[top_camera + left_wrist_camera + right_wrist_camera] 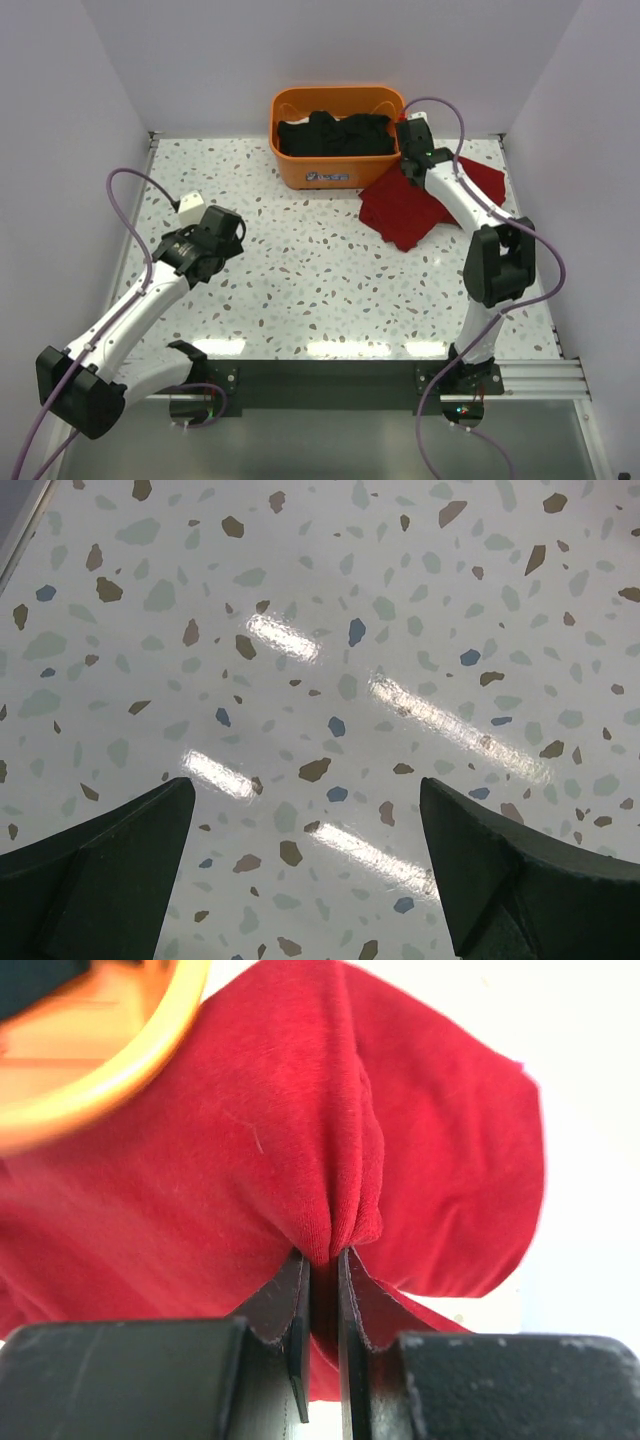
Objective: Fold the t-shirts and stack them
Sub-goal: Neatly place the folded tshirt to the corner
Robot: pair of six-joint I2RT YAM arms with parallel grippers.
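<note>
I will next bring the fold down onto the table by the side with my right gripper, to the gripper's right in the top view, clear of the basket (310, 172), and let go.
A dark-red t-shirt (405, 208) lies crumpled on the table right of the orange basket (310, 172). My right gripper (410, 158) is shut on a pinched fold of this t-shirt (300, 1150), close to the basket's right rim (90, 1090); the cloth bunches between the closed jaws in the right wrist view. More dark cloth (335, 135) fills the basket; it is black. My left gripper (190, 262) is open and empty over bare table at the left, its fingers (100, 870) wide apart above the speckled surface.
The speckled white table (300, 270) spreads between the arms. White walls close in on the left, back and right. A dark rail (330, 375) runs along the near edge with both arm bases.
</note>
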